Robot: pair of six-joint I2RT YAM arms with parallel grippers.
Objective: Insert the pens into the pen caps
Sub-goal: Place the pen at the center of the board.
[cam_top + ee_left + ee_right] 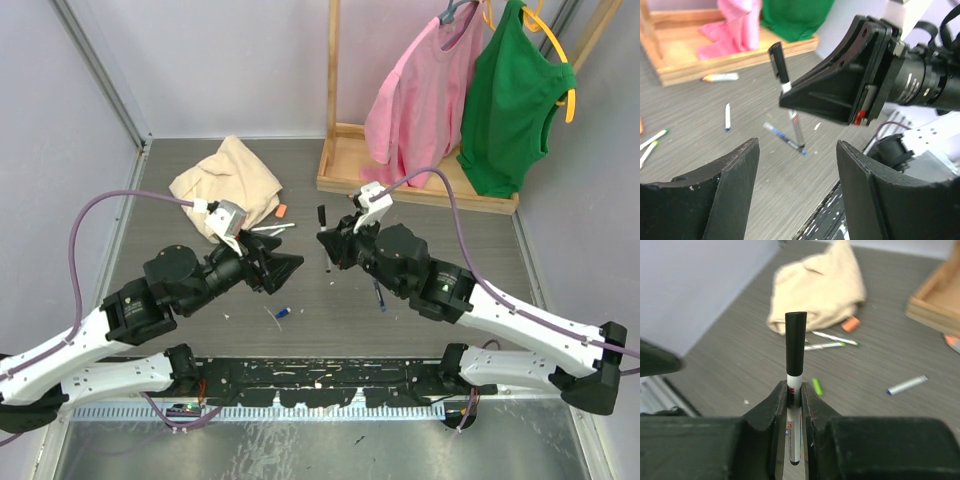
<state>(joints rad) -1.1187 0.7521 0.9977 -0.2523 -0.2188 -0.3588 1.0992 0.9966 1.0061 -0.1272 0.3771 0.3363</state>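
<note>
I need to turn my right gripper to point downward next and lower the white pen flat onto the table (363,297) beside the dark blue pen, because the white pen's black cap is on.
My right gripper (794,390) is shut on a white pen (794,415) that stands upright with a black cap (795,342) on its top end. From above, this pen (324,240) hangs over the table's middle in the right gripper (328,250). My left gripper (797,150) stands open just left of it with nothing between its fingers (735,170); from above the left gripper (285,266) points at the right one. Loose on the table lie a green cap (817,386), an orange cap (850,324), two green-tipped pens (834,337) and a blue-tipped pen (907,385).
A crumpled beige cloth (228,185) lies at the back left. A wooden rack base (345,165) with a pink shirt (420,90) and a green one (515,100) stands at the back right. A dark blue pen (380,297) and a small blue piece (284,314) lie near the front.
</note>
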